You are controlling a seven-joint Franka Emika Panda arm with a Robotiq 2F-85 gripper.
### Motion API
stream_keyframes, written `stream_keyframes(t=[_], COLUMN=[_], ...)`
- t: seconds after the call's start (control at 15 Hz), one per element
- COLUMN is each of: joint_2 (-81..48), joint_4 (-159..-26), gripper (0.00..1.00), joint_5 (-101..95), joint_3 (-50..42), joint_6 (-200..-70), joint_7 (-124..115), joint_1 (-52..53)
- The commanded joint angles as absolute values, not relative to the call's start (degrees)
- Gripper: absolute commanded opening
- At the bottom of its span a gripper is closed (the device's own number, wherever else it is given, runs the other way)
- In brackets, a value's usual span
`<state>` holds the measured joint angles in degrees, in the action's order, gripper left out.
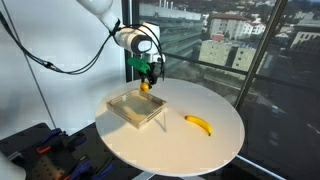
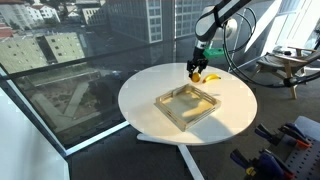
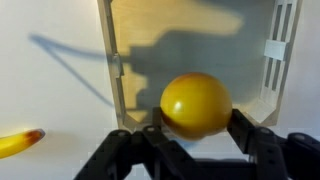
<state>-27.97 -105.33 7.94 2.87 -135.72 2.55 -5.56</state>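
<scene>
The fruit (image 1: 145, 86) still hangs above the tray's rim, so my gripper will move down and back from the tray's far edge, over the tray's bare bottom, to release it.
My gripper (image 3: 196, 128) is shut on a round yellow-orange fruit (image 3: 196, 104) and holds it in the air above the round white table. In both exterior views the gripper (image 1: 146, 82) (image 2: 195, 72) hangs over the far edge of a shallow light wooden rectangular tray (image 1: 137, 108) (image 2: 187, 106). The fruit (image 1: 145, 86) (image 2: 194, 74) shows between the fingers. In the wrist view the tray (image 3: 190, 50) lies right below the fruit, and its inside looks bare.
A banana (image 1: 199, 124) (image 2: 212, 77) lies on the round white table (image 1: 200, 145) (image 2: 235, 110) beside the tray; its tip shows in the wrist view (image 3: 18, 143). Large windows stand behind the table. Dark equipment stands on the floor beside the table (image 1: 40, 150) (image 2: 285, 150).
</scene>
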Motion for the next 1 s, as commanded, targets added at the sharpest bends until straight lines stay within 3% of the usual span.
stream_keyframes(t=[0.0,0.93], joint_2=[-25.86,-27.67], joint_4=[-107.37,-110.33], gripper=[0.43,0.43], joint_5=[8.99,8.37], joint_3=[3.1,3.43], joint_6=[-134.96,-142.21], joint_7=[3.98,4.46], joint_1=[-4.94,-3.13])
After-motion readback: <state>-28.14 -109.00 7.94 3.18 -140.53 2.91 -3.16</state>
